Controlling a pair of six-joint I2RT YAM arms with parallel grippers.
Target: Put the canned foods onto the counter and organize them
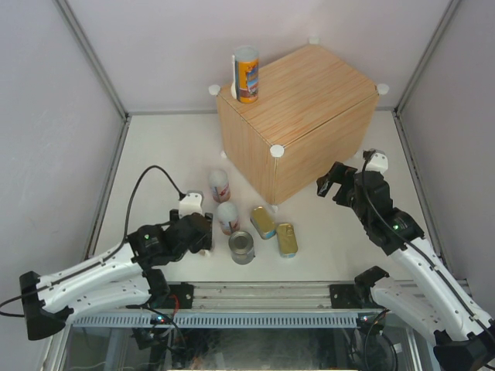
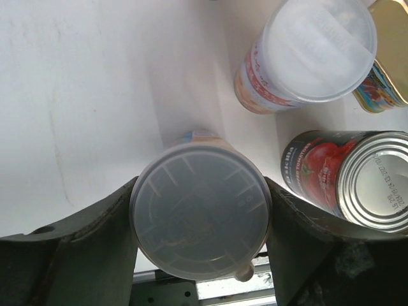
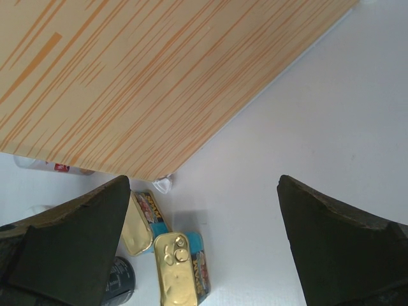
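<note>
The left gripper needs to carry the tube up and outward onto the bare counter top (image 1: 272,120) beside the standing tube and release it where the wood is empty.
My left gripper (image 2: 202,186) is shut on an orange-blue tube (image 2: 201,213) with a clear lid, one finger against each side. In the top view this gripper (image 1: 199,234) hides most of that tube. A second orange-blue tube (image 1: 247,73) stands on the far left corner of the wood-grain counter (image 1: 309,100). Two white-red tubes (image 1: 220,185) (image 1: 227,218), a dark-blue can (image 1: 242,247) and two gold-teal tins (image 1: 263,222) (image 1: 287,239) are on the table in front of the counter. My right gripper (image 1: 334,185) is open and empty beside the counter's near right face.
The right wrist view shows the counter's side (image 3: 159,76), both tins (image 3: 178,271) (image 3: 141,223) and the dark can (image 3: 118,284) below the open gripper (image 3: 204,245). Grey walls enclose the table. A metal rail (image 1: 255,294) runs along the near edge.
</note>
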